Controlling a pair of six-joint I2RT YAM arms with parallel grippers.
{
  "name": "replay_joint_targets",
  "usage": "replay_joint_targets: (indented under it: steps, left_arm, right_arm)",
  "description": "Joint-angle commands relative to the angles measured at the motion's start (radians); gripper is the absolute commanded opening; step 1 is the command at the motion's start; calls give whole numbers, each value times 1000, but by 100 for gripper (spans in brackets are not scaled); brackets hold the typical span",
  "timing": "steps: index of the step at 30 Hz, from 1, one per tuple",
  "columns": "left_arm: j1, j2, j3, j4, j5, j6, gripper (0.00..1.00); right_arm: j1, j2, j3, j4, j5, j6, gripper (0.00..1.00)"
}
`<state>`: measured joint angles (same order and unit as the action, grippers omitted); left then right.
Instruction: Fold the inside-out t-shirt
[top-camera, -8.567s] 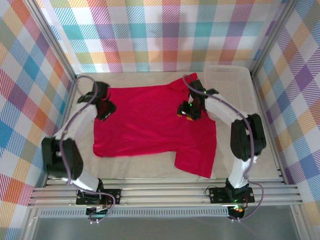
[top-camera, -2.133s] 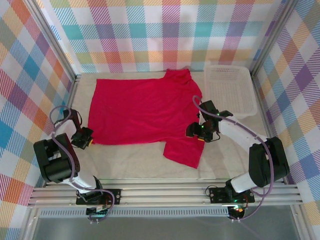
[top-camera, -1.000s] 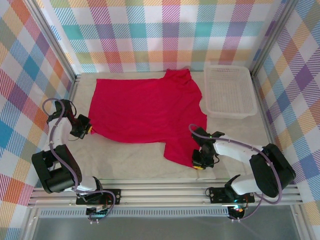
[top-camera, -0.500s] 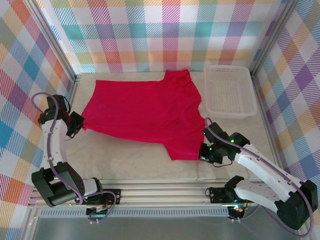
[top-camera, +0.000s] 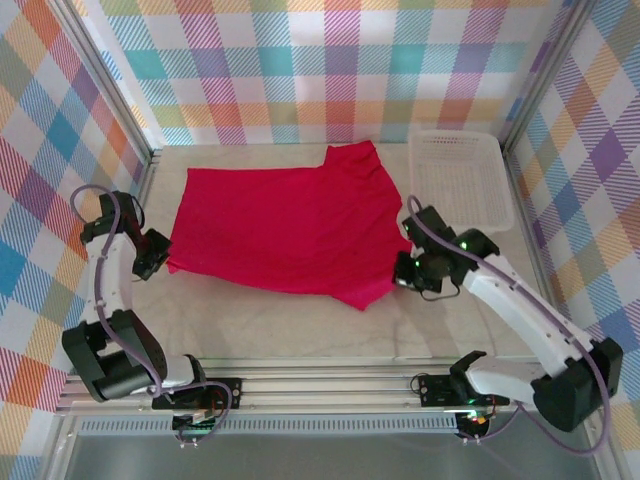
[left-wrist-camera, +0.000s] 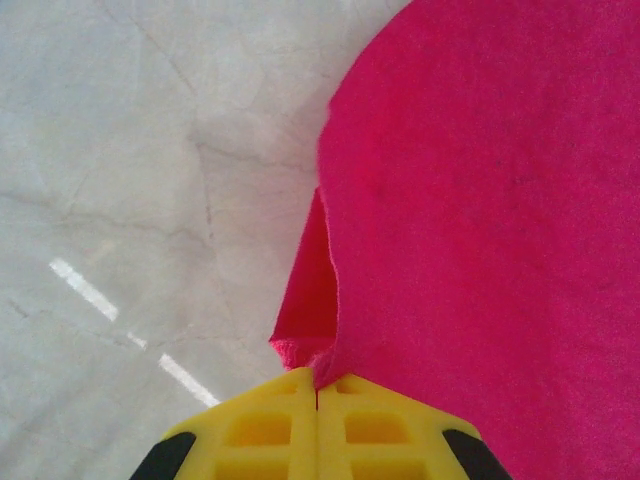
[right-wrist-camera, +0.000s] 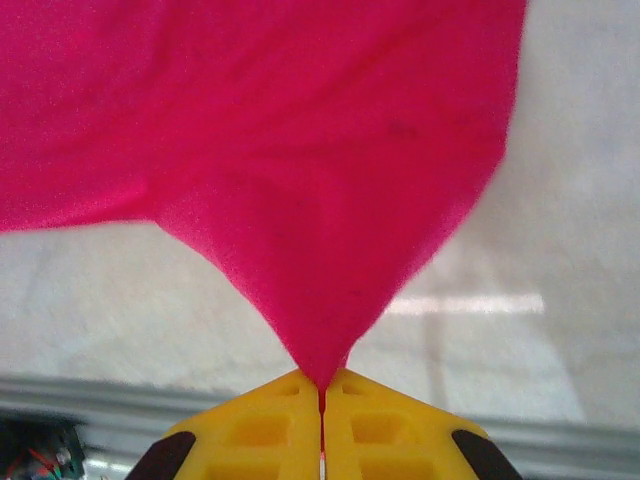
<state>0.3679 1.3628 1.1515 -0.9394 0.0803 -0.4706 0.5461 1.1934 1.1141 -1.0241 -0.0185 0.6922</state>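
Observation:
The left gripper will next carry the pinched near corner outward and let it go onto the shirt, since the spread cloth lies flat outward of the left gripper.
The inside-out t-shirt (top-camera: 285, 225), plain bright red, lies spread over the middle of the table, its near edge lifted and pulled taut between both arms. My left gripper (top-camera: 158, 262) is shut on the shirt's near left corner; in the left wrist view its yellow fingertips (left-wrist-camera: 318, 385) pinch a fold of the red cloth (left-wrist-camera: 480, 200). My right gripper (top-camera: 403, 276) is shut on the shirt's right edge; in the right wrist view the red cloth (right-wrist-camera: 300, 150) narrows to a point clamped at the gripper (right-wrist-camera: 321, 384).
A white plastic basket (top-camera: 458, 180) stands at the back right, just beyond the right arm. Checked walls close the table (top-camera: 250, 320) on three sides. A metal rail (top-camera: 320, 385) runs along the near edge.
The right gripper has lifted the shirt's lower right flap and carried it back, so that flap is now drawn up. The left gripper moved out to the left and toward the near edge, and closed.

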Motion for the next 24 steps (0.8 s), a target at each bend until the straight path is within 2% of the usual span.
replay_joint_targets:
  steps: [1,5,10,15,24]
  left_arm:
    - [-4,69,65,39,39,-20,0]
    - [-6,185,153,63,59,-42,0]
    - [-26,347,246,63,46,-43,0]
    - [-33,490,338,54,30,-34,0]
    - [-44,681,562,-27,-17,-16,0]
  right_arm:
    - [-41,111,84,90,-6,-95,0]
    - [-84,298,230,153,-14,-159,0]
    - [-132,496,448,152,16,-220,0]
    - [-172,629,614,134,44,-257,0]
    - [-218,815,815,109,61,-273,0]
